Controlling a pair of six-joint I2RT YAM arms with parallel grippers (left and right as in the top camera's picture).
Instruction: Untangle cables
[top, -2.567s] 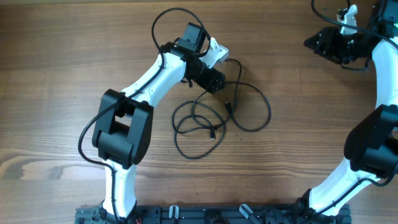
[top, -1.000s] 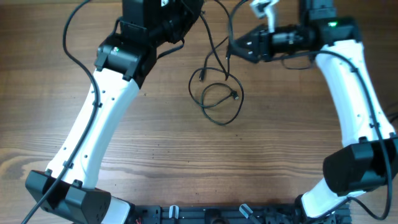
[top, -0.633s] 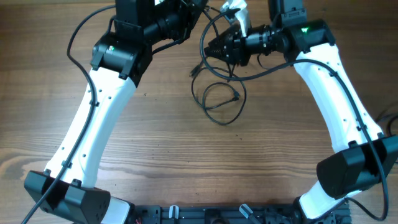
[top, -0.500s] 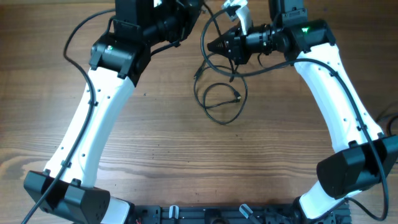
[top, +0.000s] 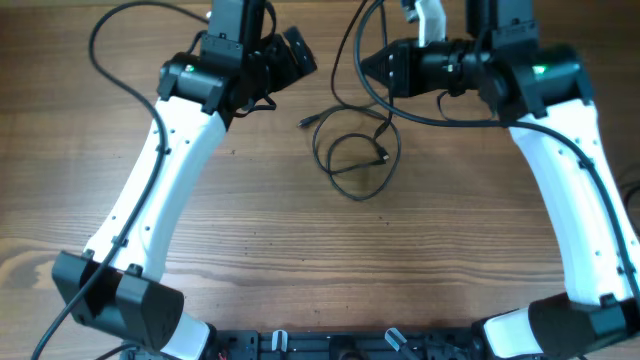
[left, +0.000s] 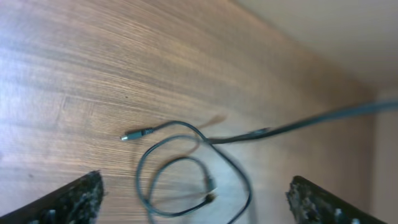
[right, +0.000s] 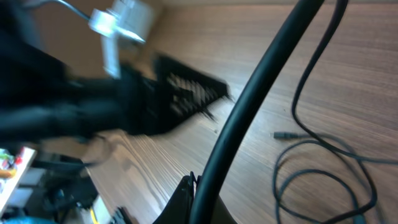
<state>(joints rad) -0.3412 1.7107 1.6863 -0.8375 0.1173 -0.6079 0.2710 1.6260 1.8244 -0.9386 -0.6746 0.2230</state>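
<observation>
My right gripper should carry its piece of cable toward the right in the overhead view, freeing it over bare wood past the gripper's arm, because that lies clear of the cable loops.
Thin black cables lie in overlapping loops on the wooden table, with one plug end pointing left. A strand rises from the loops to my right gripper, which is shut on it. In the right wrist view that cable runs thick and close through the shut right gripper. My left gripper hangs open above and left of the loops, holding nothing. In the left wrist view the left gripper stands wide over the coil, and the plug lies beyond it.
Bare wooden table surrounds the loops. The arms' own black hoses arc above the left arm and sag below the right arm. A beige wall rises past the table's far edge.
My left gripper opened, let go of the cable and drew back to the left. My right gripper shifted left and shut on a strand; the loops shifted slightly.
</observation>
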